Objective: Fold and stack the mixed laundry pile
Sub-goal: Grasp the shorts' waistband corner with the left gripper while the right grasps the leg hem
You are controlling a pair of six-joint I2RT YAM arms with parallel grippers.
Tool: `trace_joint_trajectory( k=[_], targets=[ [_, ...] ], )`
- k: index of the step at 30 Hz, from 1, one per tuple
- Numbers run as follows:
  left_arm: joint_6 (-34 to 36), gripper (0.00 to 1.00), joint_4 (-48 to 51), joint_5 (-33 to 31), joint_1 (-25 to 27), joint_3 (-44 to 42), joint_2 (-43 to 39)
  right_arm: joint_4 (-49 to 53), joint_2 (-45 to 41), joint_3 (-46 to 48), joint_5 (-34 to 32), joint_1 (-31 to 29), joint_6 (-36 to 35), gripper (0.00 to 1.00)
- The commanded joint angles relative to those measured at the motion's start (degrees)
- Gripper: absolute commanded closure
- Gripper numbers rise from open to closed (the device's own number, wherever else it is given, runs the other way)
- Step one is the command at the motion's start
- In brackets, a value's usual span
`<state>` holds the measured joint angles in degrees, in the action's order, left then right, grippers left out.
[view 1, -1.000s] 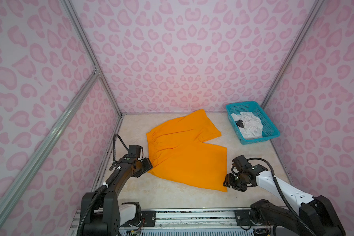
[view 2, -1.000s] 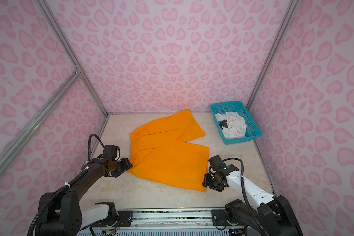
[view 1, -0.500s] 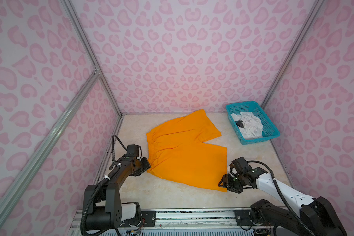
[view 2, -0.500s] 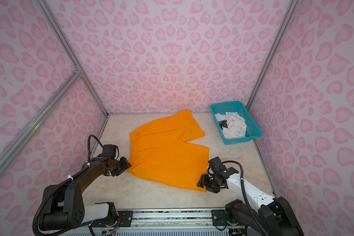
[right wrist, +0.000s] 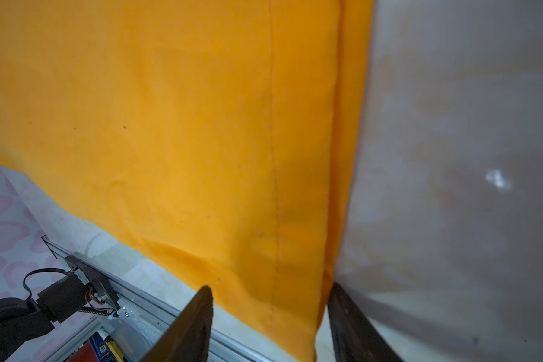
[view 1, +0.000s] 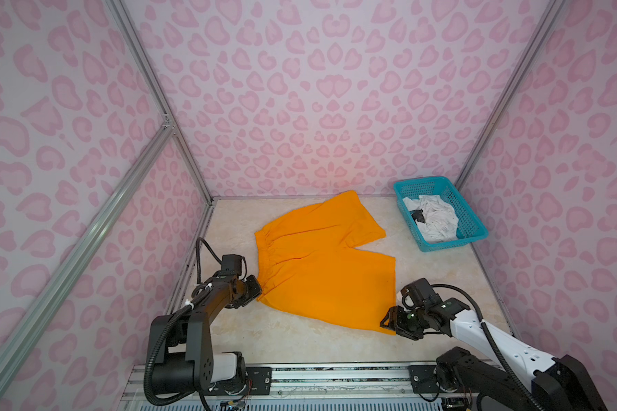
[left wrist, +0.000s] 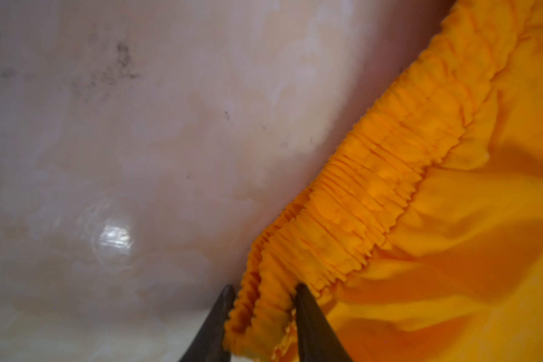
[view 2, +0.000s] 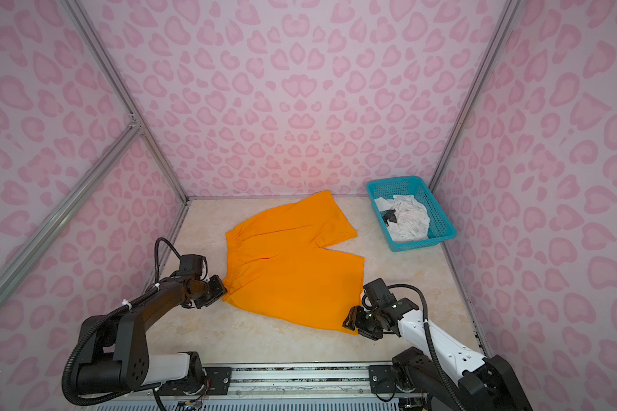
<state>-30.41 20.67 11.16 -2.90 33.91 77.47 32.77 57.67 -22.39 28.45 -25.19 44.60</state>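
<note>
The near leg's hem corner point(view 1: 390, 331) point(right wrist: 286, 322) lies between the open fingers of my right gripper. My right gripper stays low in place and closes on the orange cloth next.
The orange shorts point(view 1: 321, 270) point(view 2: 293, 277) lie spread flat mid-table, with the elastic waistband toward the left. My left gripper point(view 1: 258, 291) point(view 2: 223, 290) is at the waistband's near corner. The left wrist view shows this gripper point(left wrist: 264, 286) shut on the bunched waistband point(left wrist: 373, 188), a finger pressing each side. My right gripper point(view 1: 389, 322) point(view 2: 351, 322) sits low at the near leg's hem corner. In the right wrist view it point(right wrist: 270, 286) stands open, straddling the hem of the shorts point(right wrist: 170, 109). The white T-shirt point(view 1: 433, 220) point(view 2: 408, 219) lies crumpled in the basket.
A teal perforated basket point(view 1: 453, 243) point(view 2: 421, 243) stands at the back right against the wall. Pink patterned walls close in the table on three sides. A metal rail point(view 1: 335, 377) with both arm bases runs along the front edge.
My left gripper's jaws have closed onto the waistband corner. The right gripper has slid slightly toward the front, down to the hem corner, still open.
</note>
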Motion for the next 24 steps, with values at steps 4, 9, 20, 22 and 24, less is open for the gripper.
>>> trace_joint_trajectory(
  k=[4,9,20,22,24],
  targets=[
    [-0.1,0.76,-0.9,0.2,0.0,-0.4,-0.4,3.0,0.8,0.7,-2.3,-0.3,2.5,0.47],
    [-0.4,0.89,-0.2,0.6,0.0,-0.8,-1.5,3.9,0.9,-1.8,-3.7,-0.4,1.1,0.71],
    [-2.7,0.97,10.6,1.3,1.8,0.9,-9.2,13.8,-3.7,-13.0,-5.0,-0.4,-7.1,1.0],
    [-3.5,0.97,12.9,1.1,3.3,1.2,-10.5,16.0,-4.5,-15.7,-5.4,-0.4,-8.7,1.0],
    [-4.0,0.97,15.1,0.7,5.2,1.5,-11.9,18.1,-5.6,-18.0,-6.8,-0.3,-10.2,1.0]
  ],
)
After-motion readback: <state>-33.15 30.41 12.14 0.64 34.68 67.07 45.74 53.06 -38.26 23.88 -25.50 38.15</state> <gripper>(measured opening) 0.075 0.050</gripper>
